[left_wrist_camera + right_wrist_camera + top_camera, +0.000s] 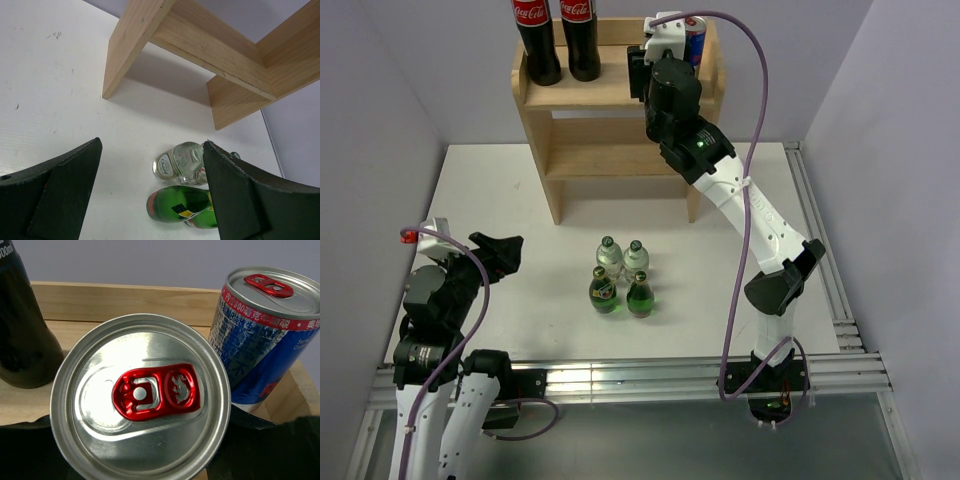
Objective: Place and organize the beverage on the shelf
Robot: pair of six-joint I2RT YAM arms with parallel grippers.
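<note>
The gap between the cola bottle and the second can is free. My right gripper should next move down there onto the shelf's top level (619, 86) (67, 335) and release its silver-blue-red can.
The wooden shelf (620, 95) stands at the back of the table. My right gripper (657, 62) reaches over its top tier, shut on a silver-blue-red can (140, 400) whose red-tabbed lid fills the right wrist view. The second can (260, 340) stands just to its right on the same tier and also shows in the top view (695, 40). Two clear bottles (609, 255) (636, 257) and two green bottles (604, 290) (640, 296) stand grouped mid-table. My left gripper (505, 250) is open and empty, low at the left, pointing at a clear bottle (180, 162) and a green bottle (180, 205).
Two tall cola bottles (537, 40) (580, 35) stand on the left of the shelf's top tier; one (20, 340) is just left of the held can. The shelf's lower tier (200, 45) shows nothing on it. Metal rails (820, 250) edge the table's right and front.
</note>
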